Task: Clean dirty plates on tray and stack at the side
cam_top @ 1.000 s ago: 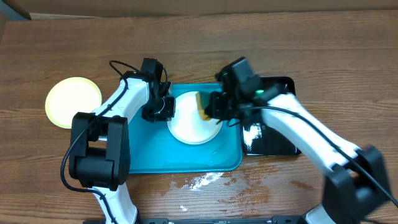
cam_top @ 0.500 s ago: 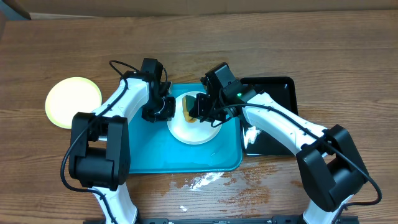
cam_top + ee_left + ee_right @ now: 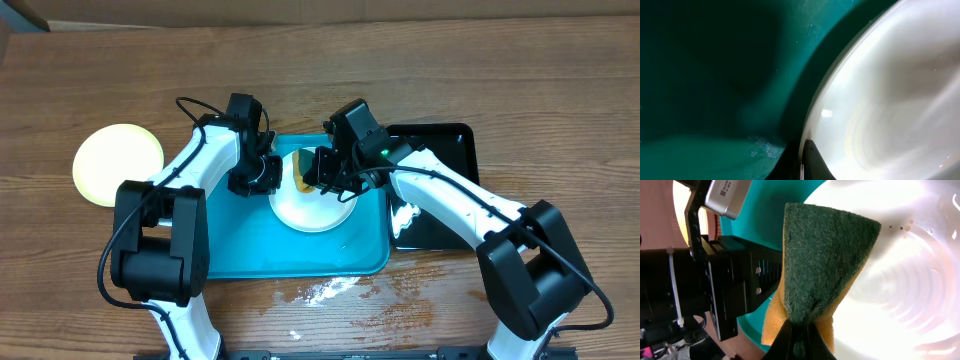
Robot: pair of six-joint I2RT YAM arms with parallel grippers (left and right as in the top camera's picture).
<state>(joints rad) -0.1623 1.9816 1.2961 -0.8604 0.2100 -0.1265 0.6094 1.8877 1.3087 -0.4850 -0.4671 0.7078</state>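
My right gripper should go up, move across, go down and let go of the sponge (image 3: 302, 175) on the black tray's open bottom, because that is to its right in the overhead view.
A white plate (image 3: 315, 208) lies in the turquoise tray (image 3: 250, 245). My left gripper (image 3: 268, 178) is shut on the plate's left rim. In the left wrist view one dark finger (image 3: 810, 161) lies on the white rim (image 3: 890, 100) above the tray floor (image 3: 715, 75). My right gripper (image 3: 318, 170) is shut on a yellow and green sponge (image 3: 302, 175) and presses it on the plate's far left part. In the right wrist view the sponge (image 3: 825, 255) rests on the plate (image 3: 900, 290), which has small dark specks. A pale yellow-green plate (image 3: 117, 164) lies on the table to the left. I see no second white plate.
A glossy black tray (image 3: 445, 190) with white residue sits right of the turquoise tray. Wet foam (image 3: 325, 290) is spilled on the wooden table in front of the tray. The left gripper's body (image 3: 735, 290) is close beside the sponge.
My right gripper moved the sponge left across the plate, from its right side to its far left. In the last half second it barely moved. The left arm has held still.
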